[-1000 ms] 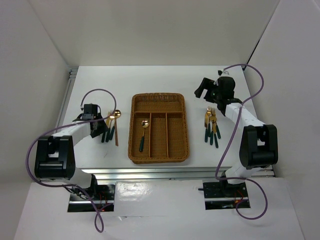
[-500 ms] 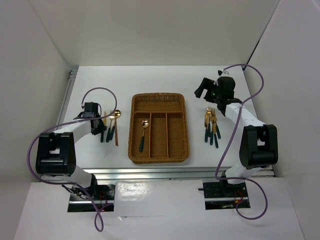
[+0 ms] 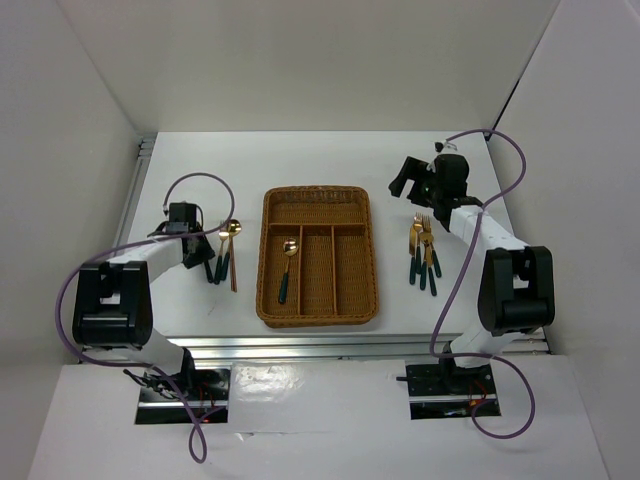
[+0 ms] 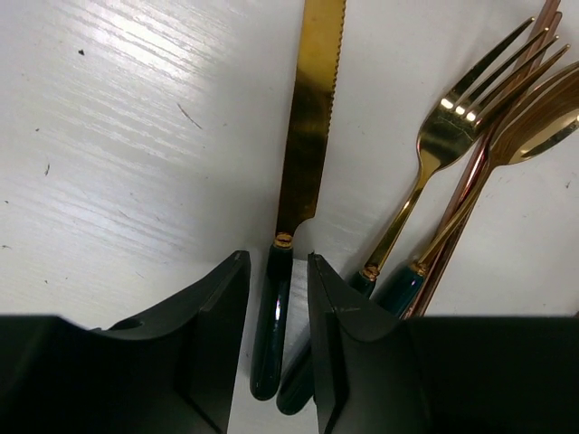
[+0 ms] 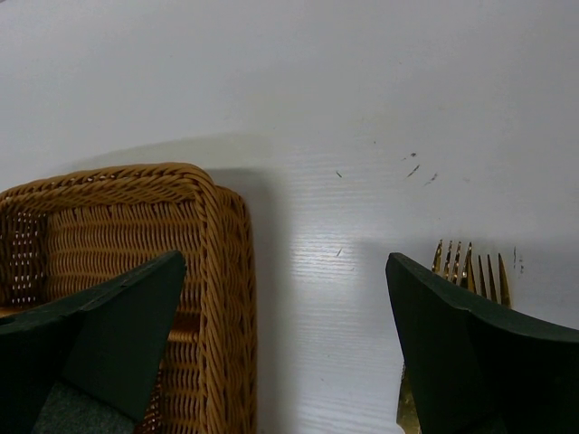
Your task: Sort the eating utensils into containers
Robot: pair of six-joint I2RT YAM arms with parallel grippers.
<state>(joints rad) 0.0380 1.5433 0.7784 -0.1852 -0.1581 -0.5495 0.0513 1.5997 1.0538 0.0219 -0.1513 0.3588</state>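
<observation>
The space beside the spoon is right of my left gripper in the top view, so I next lift the knife across the tray's rim, lower it and release it.
Beside the tray on the left lies a small pile of utensils: a gold knife (image 4: pixel 312 108) with a dark green handle, a fork (image 4: pixel 452 117), a spoon (image 4: pixel 543 127) and copper chopsticks (image 4: pixel 470 190). My left gripper (image 3: pixel 205 265) is low over the table, its jaws narrowed round the knife's handle (image 4: pixel 274 316), which rests on the table. The wicker tray (image 3: pixel 268 260) holds one spoon (image 3: pixel 288 262) in its left long slot. My right gripper (image 3: pixel 403 183) hangs open above bare table between the tray's far right corner (image 5: pixel 217 271) and several forks (image 5: pixel 466 267).
A second pile of green-handled utensils (image 3: pixel 423 252) lies right of the tray. White walls close the table in at the back and on both sides. A purple cable loops over each arm.
The left jaws have narrowed around the knife's handle, and the left gripper has shifted slightly at the pile. The right arm has not moved.
</observation>
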